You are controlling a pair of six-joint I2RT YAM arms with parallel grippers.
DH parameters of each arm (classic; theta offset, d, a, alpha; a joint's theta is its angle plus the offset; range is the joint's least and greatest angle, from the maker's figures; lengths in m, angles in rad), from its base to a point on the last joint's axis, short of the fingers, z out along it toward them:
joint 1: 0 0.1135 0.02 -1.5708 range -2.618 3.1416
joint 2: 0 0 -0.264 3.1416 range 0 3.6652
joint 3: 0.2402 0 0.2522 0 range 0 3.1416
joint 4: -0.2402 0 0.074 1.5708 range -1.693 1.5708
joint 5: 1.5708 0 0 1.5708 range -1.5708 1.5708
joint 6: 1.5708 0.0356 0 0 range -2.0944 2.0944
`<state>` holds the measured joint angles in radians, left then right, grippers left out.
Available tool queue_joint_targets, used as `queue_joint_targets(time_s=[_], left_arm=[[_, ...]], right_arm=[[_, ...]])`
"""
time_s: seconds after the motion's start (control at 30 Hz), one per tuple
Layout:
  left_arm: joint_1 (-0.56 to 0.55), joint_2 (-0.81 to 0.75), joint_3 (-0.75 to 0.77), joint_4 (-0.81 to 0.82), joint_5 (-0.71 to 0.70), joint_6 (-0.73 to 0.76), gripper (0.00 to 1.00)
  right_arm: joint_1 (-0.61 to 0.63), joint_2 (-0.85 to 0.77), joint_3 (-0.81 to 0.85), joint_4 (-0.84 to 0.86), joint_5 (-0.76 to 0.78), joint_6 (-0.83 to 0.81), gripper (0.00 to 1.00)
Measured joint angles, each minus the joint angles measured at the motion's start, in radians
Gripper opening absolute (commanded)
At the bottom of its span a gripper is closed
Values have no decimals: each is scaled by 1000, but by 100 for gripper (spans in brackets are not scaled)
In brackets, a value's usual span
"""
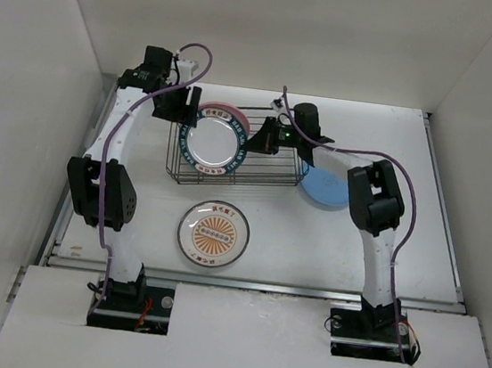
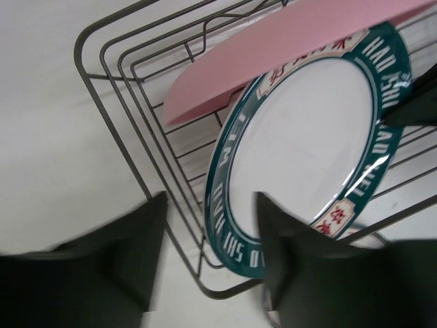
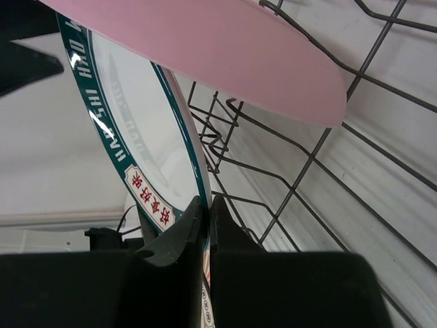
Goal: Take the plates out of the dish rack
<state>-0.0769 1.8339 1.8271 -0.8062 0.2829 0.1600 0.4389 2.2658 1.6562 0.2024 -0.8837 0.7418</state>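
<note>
The teal plate goes up from the rack (image 1: 271,165) with my right gripper next, then back and down. The gripper then releases it on the sunburst plate (image 1: 213,234), since that plate lies flat and uncovered.
The dish rack (image 1: 271,165) holds two upright plates: a white one with a dark teal lettered rim (image 1: 215,143) in front and a pink one (image 1: 228,113) behind it. My right gripper (image 3: 206,205) is shut on the teal plate's (image 3: 136,123) rim, under the pink plate (image 3: 225,48). My left gripper (image 2: 210,205) is open, its fingers on either side of the teal plate's (image 2: 300,137) opposite rim at the rack's (image 2: 109,89) left end. From above, the left gripper (image 1: 186,109) and right gripper (image 1: 265,137) flank this plate.
A white plate with an orange sunburst (image 1: 215,233) lies flat on the table in front of the rack. A blue plate (image 1: 324,189) lies flat to the rack's right, partly under the right arm. White walls enclose the table on three sides.
</note>
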Motion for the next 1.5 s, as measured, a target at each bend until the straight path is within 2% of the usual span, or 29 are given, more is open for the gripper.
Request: queue_joint_targets(time_s=[0.03,0.1,0.13,0.37,0.57,0.8,1.0,1.13,1.17,1.2,1.23,1.27,1.3,1.33,1.37,1.43,1.5], left_arm=[[0,-1,1,-3,0,2,83],[-2,-6,1,-7,-4,-5,99],[-2,-13,1,-8,-10,-8,100],[3,-166,0,8,-135,-68,100],[61,-266,-62,50,-214,-115,98],[84,-131,-120,23,-238,-128,94],[76,10,-144,6,-253,-137,89],[55,71,-144,5,-277,-136,73],[48,84,-144,5,-278,-136,66],[44,97,-144,5,-277,-137,61],[39,109,-144,4,-273,-137,56],[35,120,-144,2,-268,-137,51],[33,132,-143,-1,-266,-137,41],[32,147,-140,-7,-261,-137,37],[32,160,-137,-11,-259,-137,32],[31,192,-122,-22,-240,-144,23],[25,212,-107,-30,-238,-146,19]], right_arm=[[0,-6,-9,1,1,3,0],[-1,-22,-21,2,3,3,0],[-1,-31,-27,0,6,3,0],[-1,-168,-90,-23,65,-20,0],[1,-328,-86,-111,176,-134,0],[29,-478,-69,-412,251,-386,0],[172,-586,-237,-618,316,-568,0],[230,-551,-307,-714,374,-613,0],[234,-533,-312,-724,389,-620,0],[237,-512,-313,-731,407,-624,4],[239,-489,-312,-731,418,-631,16],[243,-465,-309,-731,430,-628,22],[243,-441,-301,-730,436,-629,31],[248,-420,-291,-730,445,-632,49],[253,-403,-281,-732,459,-638,55],[268,-386,-264,-745,480,-652,59],[289,-386,-245,-770,507,-669,62]])
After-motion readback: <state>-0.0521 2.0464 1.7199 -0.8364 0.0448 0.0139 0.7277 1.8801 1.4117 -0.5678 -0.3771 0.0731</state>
